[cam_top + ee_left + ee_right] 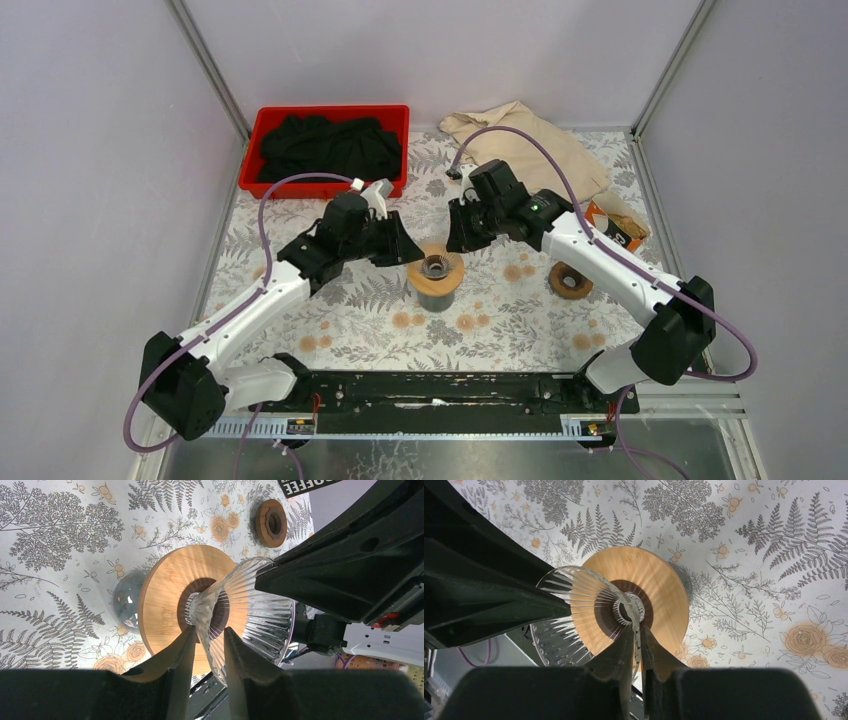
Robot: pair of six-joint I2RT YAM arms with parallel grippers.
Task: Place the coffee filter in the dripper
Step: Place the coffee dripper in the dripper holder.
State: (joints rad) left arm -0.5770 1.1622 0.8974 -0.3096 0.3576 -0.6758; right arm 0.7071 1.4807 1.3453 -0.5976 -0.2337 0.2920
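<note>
My right gripper eases slightly down toward the wooden holder on top of the clear glass container next, then releases, because both grippers pinch opposite sides of the glass dripper.
The clear ribbed glass dripper (436, 268) with its round wooden collar (165, 595) stands on a clear glass container at the table's middle. My left gripper (405, 250) comes in from the left; in its wrist view its fingers (209, 632) stand open around the dripper's glass wall (260, 610). My right gripper (458, 240) comes in from the right; its fingers (638, 630) are shut on the opposite side of the glass wall (584, 600), above the collar (664, 590). Brown paper coffee filters show in the open box at the right.
A red bin (330, 120) holding black cloth sits at the back left. A beige cloth (530, 140) lies at the back. An orange box of coffee filters (618, 228) and a small wooden ring (572, 281) lie at the right.
</note>
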